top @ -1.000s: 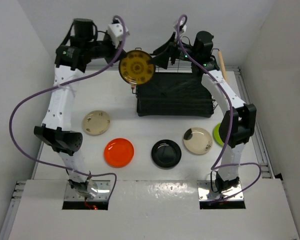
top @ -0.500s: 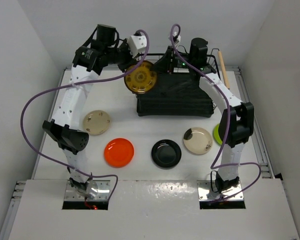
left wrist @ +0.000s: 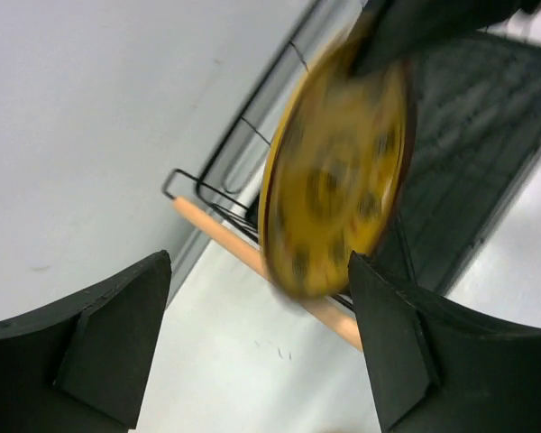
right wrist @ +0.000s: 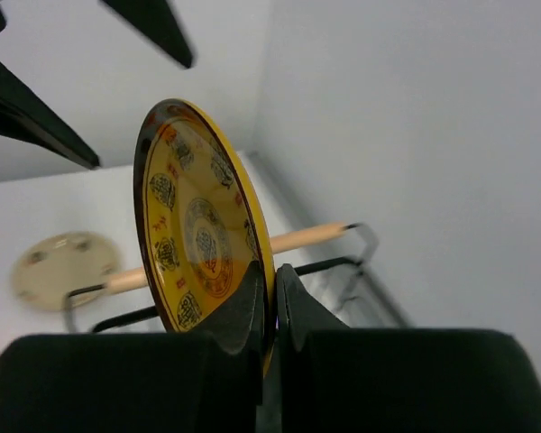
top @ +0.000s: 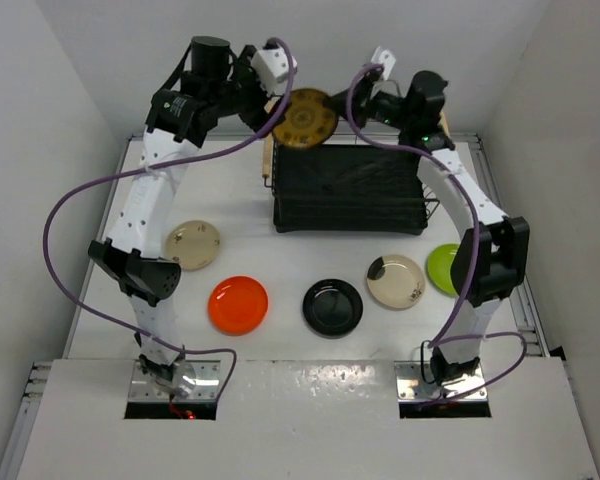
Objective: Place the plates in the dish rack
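Observation:
The plate hangs high over one corner of the rack, so the robot's right gripper should carry it toward the opposite wooden handle, then down into the rack's far side (top: pixel 392 148).
The yellow-brown patterned plate (top: pixel 305 118) (right wrist: pixel 194 216) hangs on edge above the far left corner of the black wire dish rack (top: pixel 350 190). My right gripper (top: pixel 346 110) (right wrist: pixel 272 271) is shut on its rim. My left gripper (top: pixel 278 104) (left wrist: pixel 257 271) stands open just left of the plate (left wrist: pixel 338 180), its fingers either side and not touching. On the table lie the cream floral plate (top: pixel 193 245), orange plate (top: pixel 238 305), black plate (top: pixel 333 307), beige plate with a dark patch (top: pixel 395 281) and lime green plate (top: pixel 446 268).
The rack's wooden handles run along its left side (top: pixel 268 155) (left wrist: pixel 218 233) and its right side (top: pixel 444 122). White walls close in behind and at both sides. Purple cables loop from both arms over the table.
The plate passed from my left gripper to my right. The left jaws opened, the right jaws closed on the rim, and the plate moved right over the rack's far left corner.

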Available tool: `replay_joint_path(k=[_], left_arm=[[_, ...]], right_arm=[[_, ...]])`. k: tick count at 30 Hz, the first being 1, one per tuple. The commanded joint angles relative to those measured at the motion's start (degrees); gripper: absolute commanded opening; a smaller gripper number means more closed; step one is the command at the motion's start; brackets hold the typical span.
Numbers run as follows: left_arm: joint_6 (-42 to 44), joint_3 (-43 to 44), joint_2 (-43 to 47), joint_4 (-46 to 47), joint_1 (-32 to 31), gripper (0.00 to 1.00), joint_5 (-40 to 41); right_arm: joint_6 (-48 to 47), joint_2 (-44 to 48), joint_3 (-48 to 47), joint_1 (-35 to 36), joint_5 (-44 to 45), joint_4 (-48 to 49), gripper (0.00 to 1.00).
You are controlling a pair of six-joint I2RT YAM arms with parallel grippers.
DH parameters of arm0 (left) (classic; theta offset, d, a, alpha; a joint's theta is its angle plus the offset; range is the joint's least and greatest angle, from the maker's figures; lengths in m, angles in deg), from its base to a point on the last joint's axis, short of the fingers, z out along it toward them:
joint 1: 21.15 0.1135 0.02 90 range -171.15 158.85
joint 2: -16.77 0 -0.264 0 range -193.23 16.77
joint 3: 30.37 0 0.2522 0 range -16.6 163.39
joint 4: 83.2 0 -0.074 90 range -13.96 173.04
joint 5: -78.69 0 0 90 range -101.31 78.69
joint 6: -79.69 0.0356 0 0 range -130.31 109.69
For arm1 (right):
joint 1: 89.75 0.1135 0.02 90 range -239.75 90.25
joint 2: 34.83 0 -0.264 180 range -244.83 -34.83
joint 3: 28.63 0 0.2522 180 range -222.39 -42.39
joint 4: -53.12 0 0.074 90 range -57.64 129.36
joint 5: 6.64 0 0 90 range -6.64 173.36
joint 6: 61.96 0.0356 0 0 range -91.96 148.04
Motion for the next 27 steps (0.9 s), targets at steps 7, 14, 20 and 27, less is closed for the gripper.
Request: replay_joint_path(k=[7,14,20,27], left_arm=[[-13.78,-0.67,1.00,8.00,14.24,0.88,1.97],[-16.33,-14.83,2.93,8.00,24.44,0.87,1.97],[-17.13,-23.27,2.93,8.00,28.07,0.82,1.44],[-17.13,-24.42,0.56,8.53,27.46,0.82,3.20]], right_arm=[[-6.33,-6.39,-11.20,-14.92,-0.74,15.53,0.00],[-9.50,-14.65,-8.84,-20.05,-9.02,21.24,0.00],[-19.51,-19.67,-12.34,-20.05,-10.43,7.80,0.00],[-45.62,-22.30,-17.97,-18.47,-4.19,-15.32,0.00]])
